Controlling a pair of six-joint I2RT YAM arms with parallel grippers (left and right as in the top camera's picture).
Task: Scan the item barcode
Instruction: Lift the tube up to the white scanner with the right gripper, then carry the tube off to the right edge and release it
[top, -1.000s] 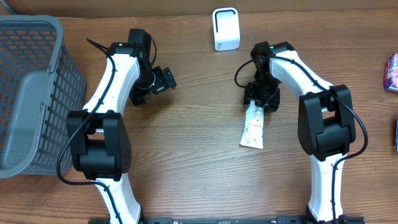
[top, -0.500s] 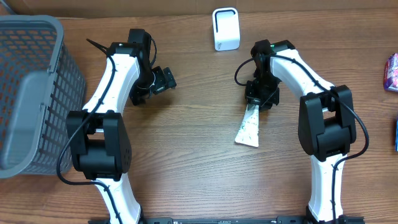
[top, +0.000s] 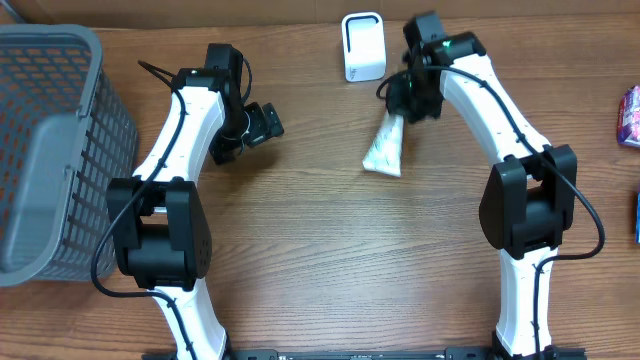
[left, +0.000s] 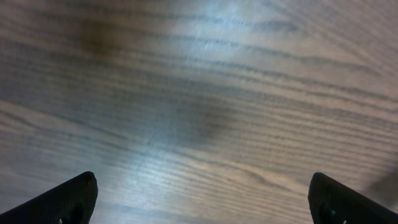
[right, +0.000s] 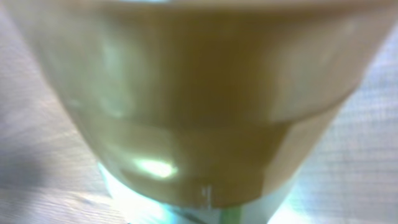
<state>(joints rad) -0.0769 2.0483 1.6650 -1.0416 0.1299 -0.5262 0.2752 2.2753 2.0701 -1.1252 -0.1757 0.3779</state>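
Note:
My right gripper should next carry the tube (top: 384, 146) to the right in the overhead view and release it beside the colourful pack, because the bare wood there is open.
The item, a white tube-shaped packet (top: 384, 146), hangs tilted from my right gripper (top: 402, 108), which is shut on its top end. It is off the table, just in front of the white barcode scanner (top: 363, 46) at the back. In the right wrist view the packet (right: 199, 93) fills the frame as a blur, olive-brown above and white and green below, and it hides the fingers. My left gripper (top: 262, 122) is open over bare wood left of centre. In the left wrist view the left gripper (left: 202, 202) has nothing between its dark fingertips (left: 68, 199).
A grey mesh basket (top: 50, 150) stands at the left edge. A colourful pack (top: 628, 115) and a blue item (top: 637, 215) lie at the right edge. The wooden table (top: 330, 260) spreads between the two arm bases.
My right gripper closed on the packet's top end, lifted it off the table and carried it up and left towards the scanner. The left arm has not moved.

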